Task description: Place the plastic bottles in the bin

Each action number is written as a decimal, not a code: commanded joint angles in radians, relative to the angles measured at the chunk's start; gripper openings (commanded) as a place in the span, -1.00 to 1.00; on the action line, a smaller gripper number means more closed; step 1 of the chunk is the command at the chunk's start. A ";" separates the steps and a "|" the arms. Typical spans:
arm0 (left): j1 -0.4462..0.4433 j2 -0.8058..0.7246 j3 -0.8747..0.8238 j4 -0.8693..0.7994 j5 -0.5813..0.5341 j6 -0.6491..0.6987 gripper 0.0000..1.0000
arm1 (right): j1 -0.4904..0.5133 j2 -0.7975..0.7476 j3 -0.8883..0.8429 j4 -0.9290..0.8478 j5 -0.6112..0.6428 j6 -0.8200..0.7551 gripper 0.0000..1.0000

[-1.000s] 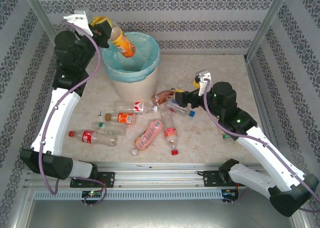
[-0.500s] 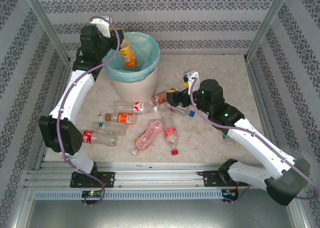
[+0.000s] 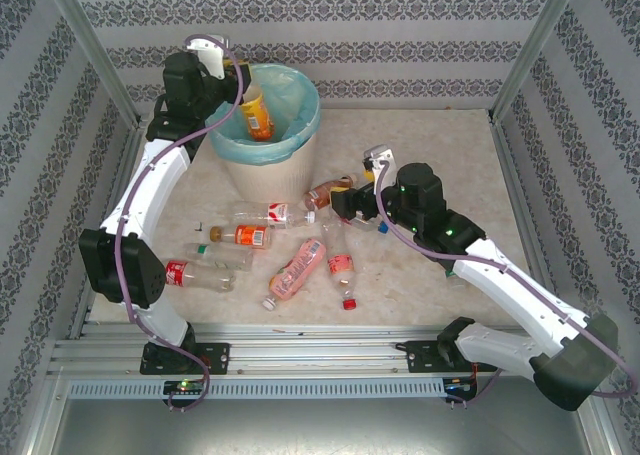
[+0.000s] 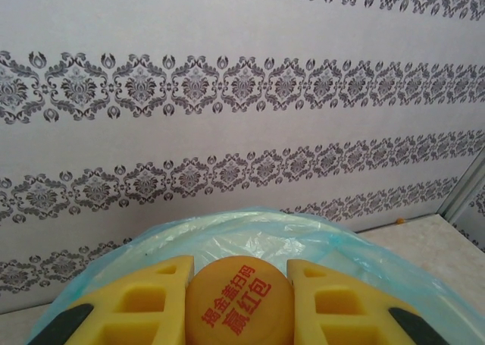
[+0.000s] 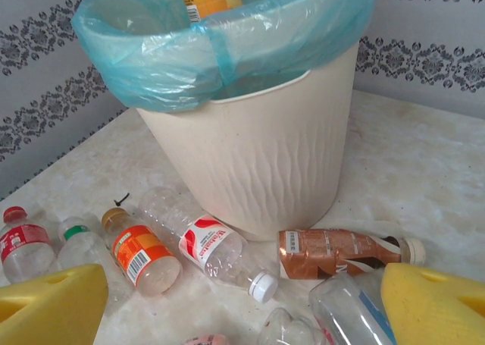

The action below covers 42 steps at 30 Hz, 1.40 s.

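The bin's opening is just past the bin's rim beside the gripper. My left gripper should next move over the middle of the bin's opening [image 3: 282, 105] [image 4: 246, 237] and let go of the orange bottle.
The cream bin [image 3: 268, 165] with a blue-green bag [image 4: 265, 231] stands at the back left. My left gripper [image 3: 238, 78] is shut on an orange bottle [image 3: 256, 113], [image 4: 239, 303] that hangs tilted inside the bin's mouth. Yellow fingers [image 4: 144, 303] press both sides of it. My right gripper [image 3: 343, 203], [image 5: 242, 315] is open and low over the bottles beside the bin. Between its fingers [image 5: 53, 307] lie a white-capped clear bottle [image 5: 208, 246], a brown-labelled bottle [image 5: 341, 250] and a blue-labelled clear one [image 5: 352, 307].
More bottles lie on the table in front of the bin: an orange-labelled one [image 3: 240, 236], a red-labelled one [image 3: 185, 274], a pink one [image 3: 297, 270], a red-capped one [image 3: 342, 270]. Patterned walls close in the table on three sides.
My left arm swung in and lowered the orange bottle from above the rim into the bin's mouth. My right gripper slid left toward the bottles beside the bin.
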 commanded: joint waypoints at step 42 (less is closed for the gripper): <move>-0.085 -0.077 -0.060 0.032 0.037 0.059 0.14 | 0.069 0.119 0.156 -0.074 0.108 -0.043 0.84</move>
